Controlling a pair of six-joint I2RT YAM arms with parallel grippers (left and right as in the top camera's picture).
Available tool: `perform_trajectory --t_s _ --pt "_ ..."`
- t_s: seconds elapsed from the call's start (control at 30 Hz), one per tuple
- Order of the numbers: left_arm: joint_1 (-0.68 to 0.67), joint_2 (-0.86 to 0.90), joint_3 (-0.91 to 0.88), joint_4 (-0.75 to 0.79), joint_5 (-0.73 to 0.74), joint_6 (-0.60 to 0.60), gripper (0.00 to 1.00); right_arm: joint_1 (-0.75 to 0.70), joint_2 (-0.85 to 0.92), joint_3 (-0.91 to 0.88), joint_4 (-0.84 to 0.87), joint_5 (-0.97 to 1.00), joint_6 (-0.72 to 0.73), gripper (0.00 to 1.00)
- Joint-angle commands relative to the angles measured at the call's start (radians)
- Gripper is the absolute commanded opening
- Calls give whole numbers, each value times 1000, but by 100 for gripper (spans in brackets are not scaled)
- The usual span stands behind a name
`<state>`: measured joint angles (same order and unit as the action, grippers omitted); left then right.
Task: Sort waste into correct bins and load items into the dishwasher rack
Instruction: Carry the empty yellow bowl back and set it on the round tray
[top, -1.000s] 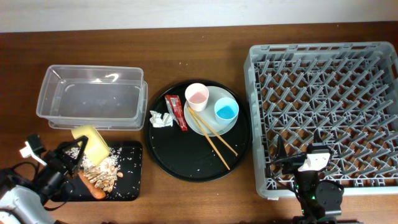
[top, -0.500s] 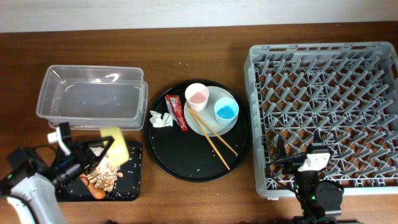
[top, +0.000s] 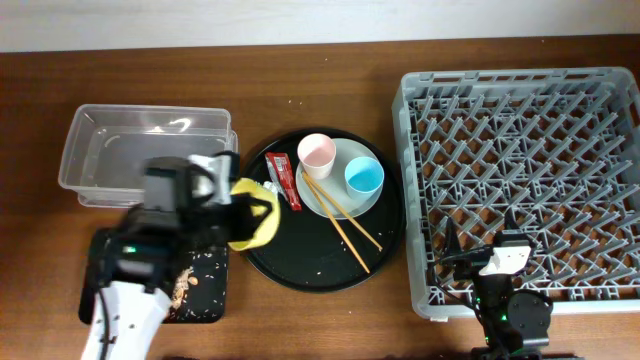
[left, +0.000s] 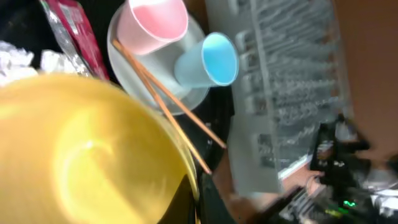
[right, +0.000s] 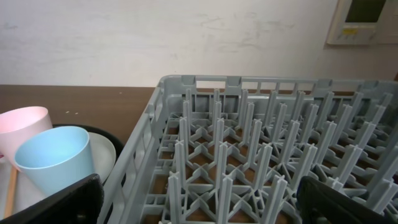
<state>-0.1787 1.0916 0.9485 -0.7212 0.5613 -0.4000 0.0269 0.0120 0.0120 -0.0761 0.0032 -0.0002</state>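
I need to move my left gripper to the right in the overhead view and down and release the bowl (top: 258, 222) on the round tray's near part, since it lies empty.
My left gripper (top: 230, 203) is shut on the rim of the yellow bowl (top: 258, 222) and holds it tilted over the left edge of the big round black tray (top: 300, 268). The bowl fills the lower left of the left wrist view (left: 81, 155). On the pale plate (top: 335, 195) stand the pink-inside cup (top: 316, 152) and the blue cup (top: 364, 177), with chopsticks (top: 345, 225) across it. The red wrapper (top: 283, 180) lies beside the plate. The tissue (left: 18, 56) shows past the bowl. Beige scraps and rice (top: 187, 278) lie on the flat black tray (top: 210, 300). The carrot is hidden. My right gripper (top: 497, 262) is open.
The clear tub (top: 145, 155) stands at the back left. The grey dishwasher rack (top: 520, 150) fills the right side, with my right gripper (right: 199, 199) low over its front edge. My left arm covers much of the flat black tray.
My left gripper has moved the yellow bowl away from above the flat black tray and swung it right and back, over the round tray's edge. The scraps stayed on the flat tray. The right arm has not moved.
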Motion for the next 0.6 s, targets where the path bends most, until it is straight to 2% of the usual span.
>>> perform_trajectory --t_s 0.0,0.1,0.17,0.3,0.57 --pt "-230 -8 18 41 -351 -140 0 6 -5 -6 -6 9 4 98" --pt "-376 23 18 56 -537 -156 0 6 -5 -6 -6 9 4 98" --pt "-459 73 18 63 -609 -165 0 6 -5 -6 -6 9 4 98" --pt "-526 190 18 100 -611 -176 0 6 -5 -6 -6 9 4 98" --pt "-532 397 18 130 -612 -176 0 6 -5 -6 -6 9 4 98"
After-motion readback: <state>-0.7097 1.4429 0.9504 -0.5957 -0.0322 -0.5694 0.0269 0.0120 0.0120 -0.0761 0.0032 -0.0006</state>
